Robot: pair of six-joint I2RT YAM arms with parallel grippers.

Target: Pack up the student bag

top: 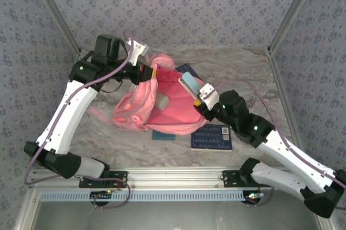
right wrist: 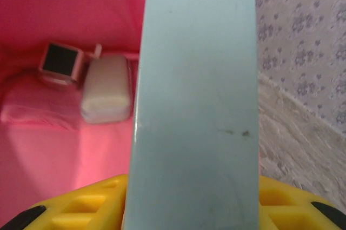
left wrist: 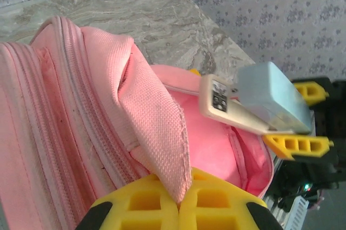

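Note:
The spot on the lining [top: 172, 92] beside the white block is bare. My right gripper needs to move the light blue stapler down and outward into the bag [top: 141, 112], then let it go on that spot.
The student bag [top: 141, 112], a large pink fabric backpack, lies open in the middle of the table. My left gripper [top: 147, 72] is shut on a pink fabric flap [left wrist: 157, 111] at the bag's far rim and holds the mouth open; its yellow fingers [left wrist: 140, 205] pinch the flap's tip. My right gripper [top: 200, 94] is shut on a light blue stapler [top: 189, 83] that hangs over the bag's right rim. In the right wrist view the blue stapler [right wrist: 194, 106] stands upright between the yellow fingers [right wrist: 81, 208], above the pink lining [right wrist: 54, 154].
Inside the bag lie a white oblong block [right wrist: 106, 87] and a small pink cube with a black face [right wrist: 60, 63]. A dark blue book [top: 212, 137] lies on the table right of the bag, a small blue item [top: 163, 135] in front of it. Patterned walls enclose the table.

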